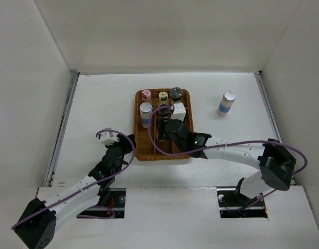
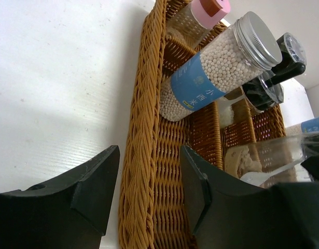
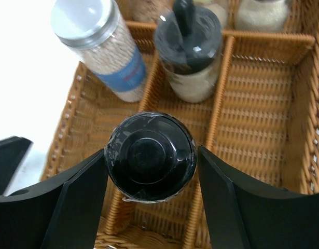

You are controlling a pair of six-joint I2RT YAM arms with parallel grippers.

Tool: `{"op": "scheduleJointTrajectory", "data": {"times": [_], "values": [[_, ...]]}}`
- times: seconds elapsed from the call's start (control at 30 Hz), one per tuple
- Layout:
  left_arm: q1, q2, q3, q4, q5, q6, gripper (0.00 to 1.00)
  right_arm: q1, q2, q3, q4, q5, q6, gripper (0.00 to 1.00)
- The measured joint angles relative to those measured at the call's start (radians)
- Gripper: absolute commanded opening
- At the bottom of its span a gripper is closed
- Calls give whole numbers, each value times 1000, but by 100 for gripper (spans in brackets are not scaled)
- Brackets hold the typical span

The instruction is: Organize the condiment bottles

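Next, my right gripper goes straight down into the near part of the tray's middle section and releases the black-capped bottle there, as that part is empty between its dividers.
The brown wicker tray [image 1: 141, 151] holds a pink-lidded jar [image 1: 146, 95], a yellow-lidded jar [image 1: 163, 96] and a grey-lidded jar [image 1: 176, 93] along its far row. A white blue-banded cylinder [image 1: 146, 114] stands at its left. My right gripper [image 3: 152, 151] is over the tray, shut on a black-capped bottle [image 3: 149, 176] above a divider. A second black-capped bottle [image 3: 188, 46] stands behind it. My left gripper [image 2: 149, 155] is open, its fingers either side of the tray's left wall [image 2: 141, 171]. The other blue-banded cylinder [image 1: 226, 103] stands on the table at the right.
The tray's right-hand compartments [image 3: 258, 119] hold nothing in the right wrist view. White walls close in the table on the left, far and right sides. My right arm [image 1: 237, 150] reaches across the table from the right.
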Motion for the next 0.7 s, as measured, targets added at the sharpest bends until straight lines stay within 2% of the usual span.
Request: {"op": "scheduleJointTrajectory", "data": {"times": [0.27,0.37,0.5,0.7], "values": [[0,8,0,2,2,0,48,12,-14,-61,-37,-11,41,53],[1,13,0,1,3,0,48,14,-10,-62,-40,-20,48,63],[1,13,0,3,6,0,49,21,12,-62,-41,-25,54,82],[1,18,0,8,15,0,49,24,-1,-61,-43,-25,42,91]]}}
